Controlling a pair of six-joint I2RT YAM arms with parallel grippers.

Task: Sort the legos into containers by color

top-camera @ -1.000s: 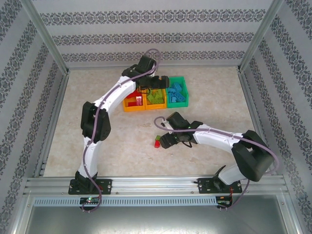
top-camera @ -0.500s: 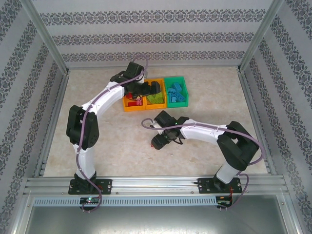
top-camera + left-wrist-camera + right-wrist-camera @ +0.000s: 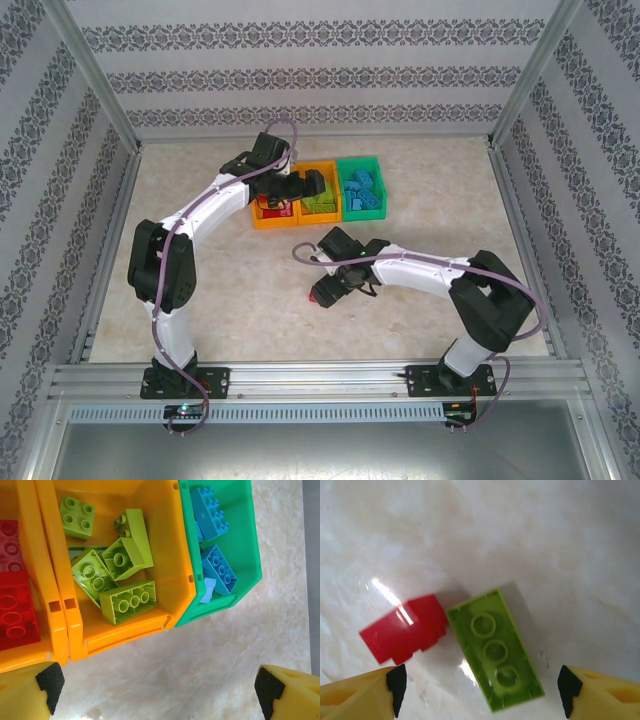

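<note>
My right gripper will next turn to match the slant of the lime green lego. Then it will go down to close across the lego's end away from the red lego, where both sides are clear.
Three bins stand side by side at the back: an orange bin [image 3: 30, 607] with red legos [image 3: 15, 615], an orange bin [image 3: 175, 565] with lime green legos [image 3: 127, 600], and a green bin [image 3: 247, 545] with light blue legos [image 3: 220, 570]. My left gripper [image 3: 157, 692] hangs open over these bins [image 3: 318, 205]. On the table lie a red lego [image 3: 405, 635] and an upside-down lime green lego [image 3: 497, 652], touching. My right gripper [image 3: 480, 690] is open above them, the green one between its fingers [image 3: 396, 685].
The marble-patterned tabletop [image 3: 430, 200] is bordered by aluminium rails [image 3: 320, 380] and patterned walls. The right arm's white link [image 3: 420, 270] stretches across the middle of the table. Open floor lies left and right of the bins.
The left arm has swung left and drawn back, so its gripper now sits over the bins. The right gripper has shifted left and settled over the two loose legos.
</note>
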